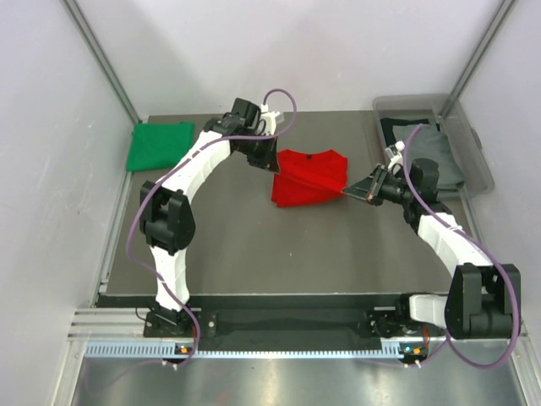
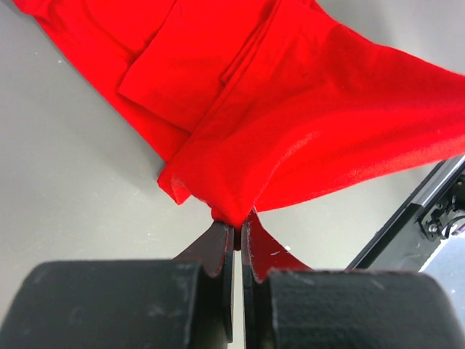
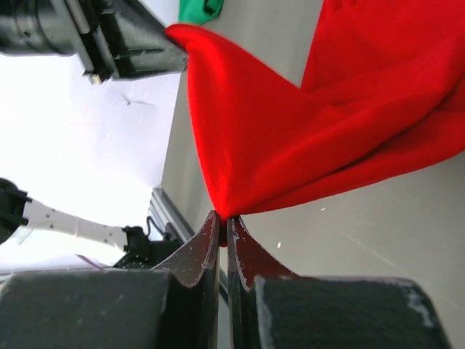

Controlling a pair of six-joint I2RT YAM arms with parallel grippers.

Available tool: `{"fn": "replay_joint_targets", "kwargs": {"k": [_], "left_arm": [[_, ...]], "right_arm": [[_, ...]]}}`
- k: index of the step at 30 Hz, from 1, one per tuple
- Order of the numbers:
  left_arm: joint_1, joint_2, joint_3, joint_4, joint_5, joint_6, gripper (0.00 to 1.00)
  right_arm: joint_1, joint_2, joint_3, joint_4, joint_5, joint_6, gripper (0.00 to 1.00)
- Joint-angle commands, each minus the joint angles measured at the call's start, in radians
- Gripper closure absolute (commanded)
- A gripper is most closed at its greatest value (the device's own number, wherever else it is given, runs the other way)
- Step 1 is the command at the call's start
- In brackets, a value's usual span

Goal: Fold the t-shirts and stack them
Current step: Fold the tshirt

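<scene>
The left gripper moves outward to its far corner on the green t-shirt's side (image 1: pixel 282 152) next and releases, since the lifted layer hangs short of the shirt's far edge.
A bright red t-shirt (image 1: pixel 308 176) lies partly folded in the middle of the table, its near layer lifted off the surface. My left gripper (image 1: pixel 275 164) is shut on the shirt's left corner; in the left wrist view the red t-shirt (image 2: pixel 305 123) runs pinched into my left gripper (image 2: pixel 238 227). My right gripper (image 1: pixel 348 191) is shut on the right corner, and the right wrist view shows the red t-shirt (image 3: pixel 305 138) stretched up from my right gripper (image 3: pixel 223 221). A folded green t-shirt (image 1: pixel 159 145) lies at the far left.
A clear plastic bin (image 1: pixel 467 161) at the far right holds grey and dark t-shirts (image 1: pixel 437 156). White walls and metal posts enclose the table. The arms' bases stand on the rail at the near edge.
</scene>
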Motion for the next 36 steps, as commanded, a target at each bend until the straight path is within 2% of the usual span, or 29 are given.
{"fn": "replay_joint_targets", "kwargs": {"k": [1,4,7,11,15,19,27,36], "left_arm": [[0.007,-0.064,-0.004,0.059,-0.035,-0.015,1.00],[0.008,-0.030,0.019,0.063,-0.035,-0.020,1.00],[0.010,0.080,0.097,0.048,-0.046,-0.014,1.00],[0.011,0.235,0.322,0.000,-0.080,0.003,1.00],[0.021,0.324,0.393,0.101,-0.089,-0.001,1.00],[0.021,0.421,0.513,0.124,-0.133,0.011,1.00],[0.025,0.500,0.576,0.181,-0.191,0.019,1.00],[0.025,0.547,0.606,0.201,-0.288,0.013,1.00]], "right_arm": [[-0.046,0.045,0.088,0.033,-0.018,-0.051,1.00],[-0.051,0.157,0.164,0.036,-0.030,-0.077,1.00],[-0.054,0.274,0.240,0.065,-0.026,-0.101,1.00],[-0.054,0.401,0.315,0.122,-0.003,-0.096,1.00],[-0.060,0.495,0.368,0.176,0.019,-0.087,1.00],[-0.066,0.544,0.394,0.234,0.034,-0.061,1.00],[-0.075,0.703,0.530,0.300,0.057,-0.030,1.00],[-0.080,0.924,0.757,0.289,0.039,0.010,1.00]]}}
